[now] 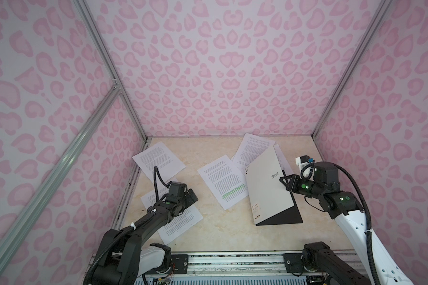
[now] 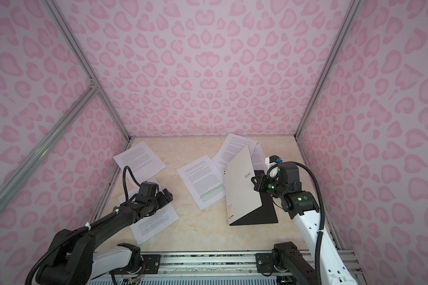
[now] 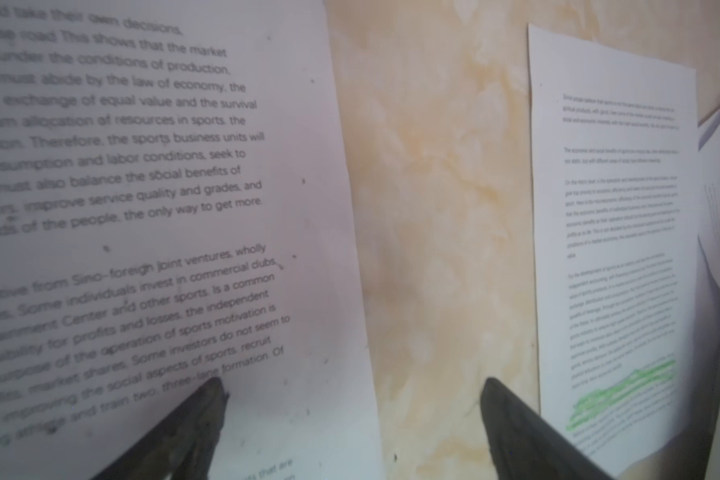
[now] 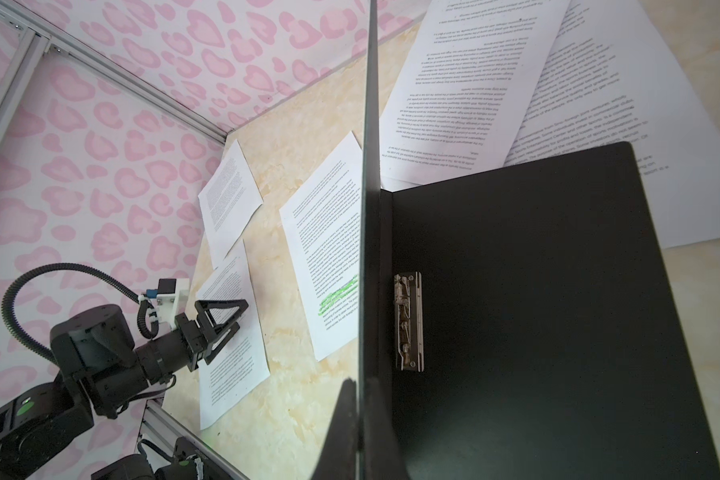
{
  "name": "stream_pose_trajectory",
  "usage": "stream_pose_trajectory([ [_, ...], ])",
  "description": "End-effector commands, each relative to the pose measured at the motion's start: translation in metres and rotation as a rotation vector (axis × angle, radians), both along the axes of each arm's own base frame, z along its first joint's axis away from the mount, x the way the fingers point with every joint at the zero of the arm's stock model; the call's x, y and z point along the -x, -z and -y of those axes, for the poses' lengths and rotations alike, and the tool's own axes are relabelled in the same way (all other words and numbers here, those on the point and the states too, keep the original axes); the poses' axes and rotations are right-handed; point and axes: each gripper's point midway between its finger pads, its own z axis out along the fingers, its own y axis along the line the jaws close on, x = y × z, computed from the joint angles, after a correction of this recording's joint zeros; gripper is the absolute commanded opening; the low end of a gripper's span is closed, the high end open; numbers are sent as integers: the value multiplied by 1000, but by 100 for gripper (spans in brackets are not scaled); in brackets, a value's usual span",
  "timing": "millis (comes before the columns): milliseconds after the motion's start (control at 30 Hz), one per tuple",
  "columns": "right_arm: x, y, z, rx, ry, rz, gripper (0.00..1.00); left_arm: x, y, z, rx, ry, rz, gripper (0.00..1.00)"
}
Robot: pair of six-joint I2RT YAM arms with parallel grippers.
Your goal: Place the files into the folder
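Observation:
My right gripper should release the cover next and then push it over toward the green-highlighted sheet [image 1: 223, 182] [image 4: 328, 252] with open fingers, since the cover still overhangs the black inside.
The folder [image 1: 267, 190] [image 2: 242, 190] stands half open on the right of the table. Its grey-white "RAY" cover is raised and its black inside [image 4: 537, 311] with a metal clip [image 4: 409, 321] lies flat. My right gripper [image 1: 283, 181] [image 2: 255, 181] [image 4: 360, 386] is shut on the cover's free edge. The files are loose printed sheets. One with green highlight [image 1: 223, 180] [image 3: 616, 249] lies left of the folder, partly under the cover. Others [image 1: 253, 148] [image 4: 474, 91] lie behind the folder. My left gripper [image 1: 193, 195] [image 3: 354, 386] hangs open over the right edge of a sheet [image 1: 181, 219] [image 3: 142, 208].
Another sheet [image 1: 158, 160] lies at the far left by the wall. Pink patterned walls close in three sides. An aluminium rail [image 1: 232, 261] runs along the table's front edge, with both arm bases on it. Bare marble tabletop [image 1: 220, 234] shows in the front middle.

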Motion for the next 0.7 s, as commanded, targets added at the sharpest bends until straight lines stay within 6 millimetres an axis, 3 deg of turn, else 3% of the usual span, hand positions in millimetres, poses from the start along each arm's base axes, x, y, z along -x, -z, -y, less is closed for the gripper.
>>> stream_pose_trajectory([
  [0, -2, -2, -1, 19, -20, 17, 0, -16, 8, 3, 17, 27, -32, 97],
  [100, -2, -2, -2, 22, -30, 12, 0, -33, 4, 10, 33, 46, -33, 97],
  [167, -3, -1, -2, 29, -32, 11, 0, -41, -9, 16, 61, 62, -5, 97],
  [233, -3, 2, 1, 55, -24, 1, 0, -47, -30, 23, 91, 90, 42, 97],
  [333, -4, 6, 1, 75, -39, -12, 0, -49, -79, 35, 141, 155, 137, 97],
  [467, 0, 7, -4, 107, -60, -20, 0, -28, -132, 44, 180, 251, 201, 97],
  [667, 12, 3, -15, 149, -87, -21, 0, 14, -171, 39, 130, 346, 238, 97],
])
